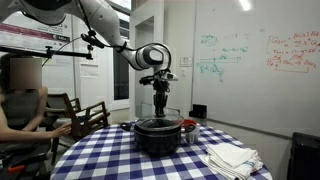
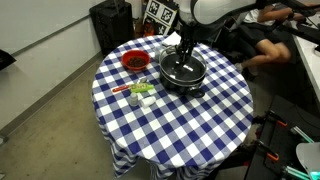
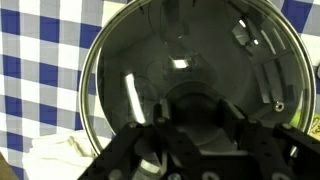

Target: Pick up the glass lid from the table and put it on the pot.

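Observation:
My gripper holds the glass lid by its dark knob, and the lid is already over the pot. Next I should lower the lid onto the black pot's rim and let go of the knob.
The glass lid (image 3: 190,60), clear with a thin metal rim, fills the wrist view and lies over the black pot. The pot (image 1: 158,137) (image 2: 184,75) stands on the round table with the blue-and-white checkered cloth (image 1: 120,160) (image 2: 170,125). My gripper (image 1: 160,108) (image 2: 184,55) (image 3: 198,125) points straight down over the pot's centre. Its fingers sit on either side of the lid's dark knob and are closed on it. The lid rests at or just above the pot's rim; I cannot tell which.
A red vessel (image 2: 134,62) stands beside the pot, with small items (image 2: 140,92) near it. A folded white cloth (image 1: 232,157) (image 3: 55,150) lies on the table. A small cup (image 1: 188,127) stands by the pot. A person (image 1: 20,105) and a wooden chair (image 1: 88,118) are beside the table.

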Robot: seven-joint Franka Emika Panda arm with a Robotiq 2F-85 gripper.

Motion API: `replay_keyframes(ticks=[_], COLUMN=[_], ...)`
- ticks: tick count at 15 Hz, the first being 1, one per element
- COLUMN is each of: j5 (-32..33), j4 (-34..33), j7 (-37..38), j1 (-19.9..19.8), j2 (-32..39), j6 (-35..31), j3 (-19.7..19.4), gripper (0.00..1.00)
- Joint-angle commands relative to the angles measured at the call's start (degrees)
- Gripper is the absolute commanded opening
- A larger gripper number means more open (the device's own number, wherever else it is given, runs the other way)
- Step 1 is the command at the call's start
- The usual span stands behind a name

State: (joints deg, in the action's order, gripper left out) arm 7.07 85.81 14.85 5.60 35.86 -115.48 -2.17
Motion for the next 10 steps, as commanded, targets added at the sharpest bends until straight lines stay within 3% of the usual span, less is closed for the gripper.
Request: replay_keyframes(ticks=[1,10], j5=[0.15,-0.15], j4=[-0.46,0.86], j7=[0.98,1.15], j1=[0.57,0.42], j2=[-0.53,-0.60], j6=[0.72,0.62], j3=[-0.37,-0.32], gripper=[0.25,0.25])
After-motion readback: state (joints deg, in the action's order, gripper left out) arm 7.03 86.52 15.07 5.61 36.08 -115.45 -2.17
